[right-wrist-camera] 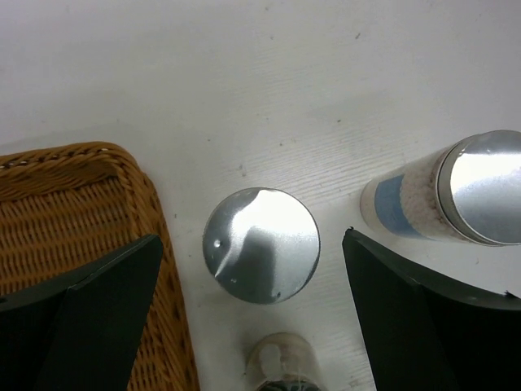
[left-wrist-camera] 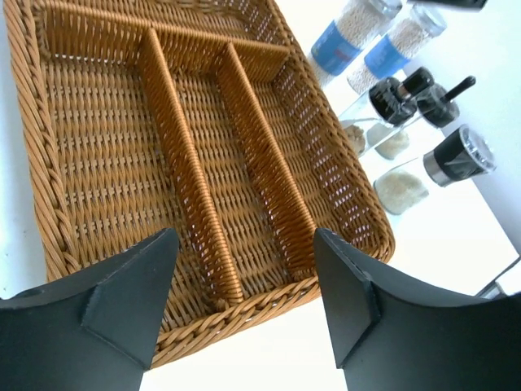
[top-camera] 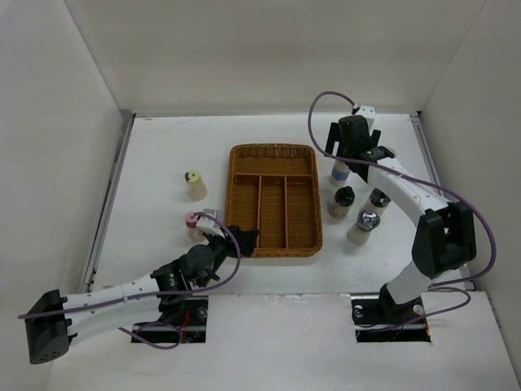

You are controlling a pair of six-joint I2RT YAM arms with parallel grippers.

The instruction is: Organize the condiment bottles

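Observation:
I will lower my right gripper slightly over the silver lid [right-wrist-camera: 261, 246] and close its fingers on it, since the lid already sits between the two open fingers.
The condiment bottles stand on the table on both sides of the wicker tray [top-camera: 275, 199]. On its left are a cream one [top-camera: 194, 184] and a pink-topped one [top-camera: 193, 221]. On its right is a cluster: two blue-labelled cylinders [left-wrist-camera: 342, 37] [left-wrist-camera: 403, 41], two black-topped shakers [top-camera: 343, 199] [top-camera: 378, 199] and a chrome-topped one [top-camera: 366, 221]. My right gripper [right-wrist-camera: 251, 240] is open above one silver lid [right-wrist-camera: 260, 244], a finger on either side; the other cylinder [right-wrist-camera: 456, 195] is just right of it. My left gripper [left-wrist-camera: 244, 244] is open and holds nothing, at the tray's near edge [left-wrist-camera: 244, 309].
The tray has one cross compartment at the far end and three long ones, all with nothing in them. White walls close in the table on the left, back and right. The pink-topped bottle stands close to my left arm [top-camera: 175, 277].

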